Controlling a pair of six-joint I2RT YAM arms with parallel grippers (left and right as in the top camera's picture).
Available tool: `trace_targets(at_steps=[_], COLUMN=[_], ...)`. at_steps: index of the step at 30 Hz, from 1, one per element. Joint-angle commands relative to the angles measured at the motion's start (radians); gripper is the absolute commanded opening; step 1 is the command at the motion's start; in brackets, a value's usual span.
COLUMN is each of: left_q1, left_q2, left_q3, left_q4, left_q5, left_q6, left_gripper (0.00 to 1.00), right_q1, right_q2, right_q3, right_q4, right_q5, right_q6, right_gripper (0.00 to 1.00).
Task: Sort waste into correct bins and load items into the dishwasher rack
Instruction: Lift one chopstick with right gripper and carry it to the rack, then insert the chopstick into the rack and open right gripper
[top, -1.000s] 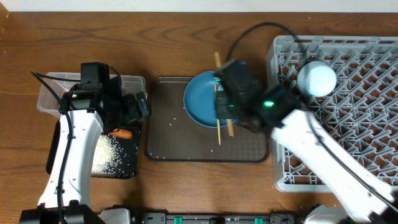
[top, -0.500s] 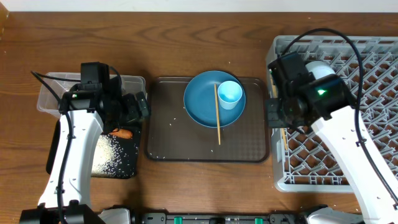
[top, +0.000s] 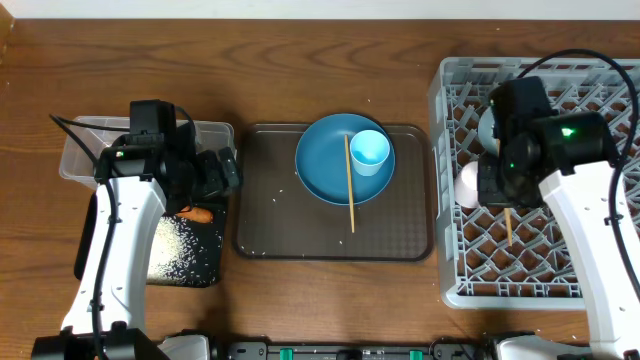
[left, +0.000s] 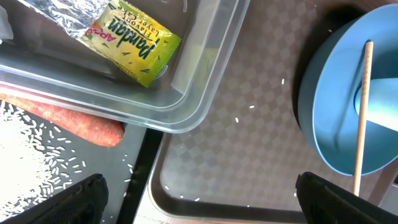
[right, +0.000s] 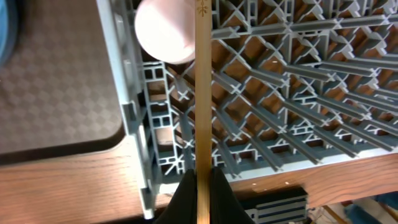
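Observation:
The rack's narrow part along its side by the brown tray is empty, so I need to move my right gripper over it next, lower the wooden chopstick in and let go.
My right gripper (right: 202, 186) is shut on a wooden chopstick (right: 202, 93) and holds it over the left part of the grey dishwasher rack (top: 600, 260), beside a pinkish-white cup (top: 466, 184) that lies in the rack. A white bowl (top: 487, 127) shows partly behind the arm. The blue plate (top: 325, 170) on the brown tray holds a light blue cup (top: 370, 152) and a second chopstick (top: 350, 195). My left gripper (left: 199, 205) is open and empty over the seam between the black tray (top: 190, 270) and the brown tray. The clear tub (left: 205, 81) holds foil (left: 68, 12) and a yellow-green wrapper (left: 130, 42). A carrot (left: 68, 121) and rice (left: 31, 155) lie on the black tray.
The brown serving tray (top: 335, 235) lies between the bins and the rack, with a few rice grains on it. The rack's left wall (right: 124, 112) stands close to the tray's right edge. The table's front edge lies just below the rack.
My right arm has moved right, from over the blue plate to over the rack, with a chopstick in its jaws. The plate and light blue cup are uncovered. The left arm has not moved.

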Motion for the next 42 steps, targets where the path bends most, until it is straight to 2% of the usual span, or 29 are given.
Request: trace_targets(at_steps=[1,13,24,32,38,42], left_q1=[0.002,0.002,0.002,0.002,0.002,0.002], left_q2=[0.002,0.002,0.002,0.002,0.002,0.002], left_q3=[-0.004,-0.004,-0.004,-0.004,-0.004,-0.004], left_q4=[-0.003,-0.003,-0.003,-0.003,-0.003,-0.003], left_q5=[-0.006,-0.006,-0.006,-0.006,-0.006,-0.006], left_q6=[-0.001,-0.001,-0.001,-0.001,-0.001,-0.001], left_gripper=[0.99,0.99,0.99,0.99,0.99,0.99], right_q1=[-0.021,-0.019,-0.019,-0.019,-0.019,-0.019], right_q2=[-0.004,-0.004,-0.004,-0.004,-0.004,-0.004], right_q3=[-0.005,-0.024,-0.18,-0.226,-0.236,-0.236], right_q4=[0.009,0.038,0.2,0.258,0.273,0.275], right_q5=[-0.002,-0.081,-0.165,-0.201,-0.201,-0.201], right_q6=[-0.053,-0.068,-0.071,-0.086,-0.086,-0.087], right_gripper=[0.01,0.01,0.01,0.02,0.24,0.3])
